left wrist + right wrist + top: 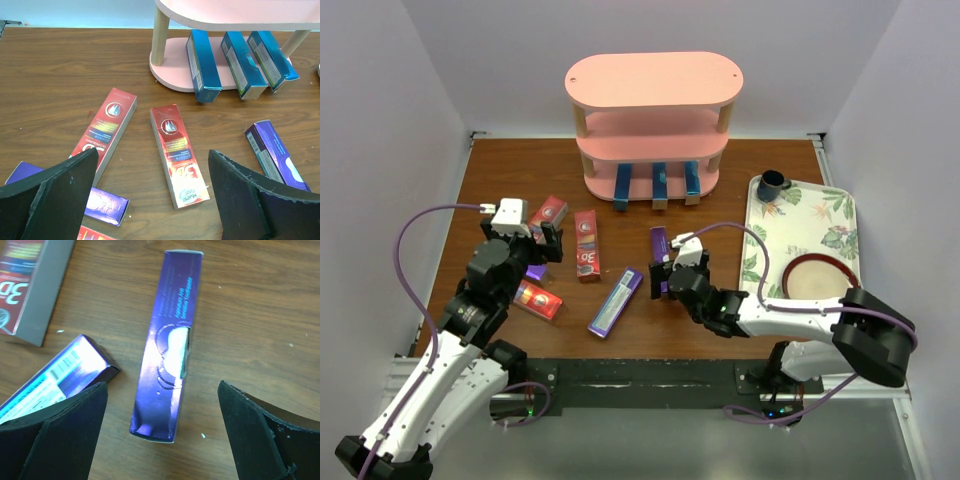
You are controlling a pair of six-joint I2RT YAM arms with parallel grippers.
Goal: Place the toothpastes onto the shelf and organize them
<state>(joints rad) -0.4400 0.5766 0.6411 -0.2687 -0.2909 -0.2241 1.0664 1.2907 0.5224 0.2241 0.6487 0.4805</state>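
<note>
The near end of the purple carton lies below, between the open fingers. The right gripper moves down onto that end of the carton next and closes.
The pink shelf stands at the back, with three blue toothpastes leaning on its bottom board. Three red toothpastes and three purple ones lie loose on the wooden table. My left gripper hovers open over a red carton, touching nothing; a second red carton lies to its left. A purple carton is partly hidden under that gripper. My right gripper is open just above the near end of a purple carton, holding nothing.
A floral tray sits at the right with a dark mug and a red-rimmed plate. White walls close in the table at the left, right and back. Another purple carton lies close beside my right gripper's left finger.
</note>
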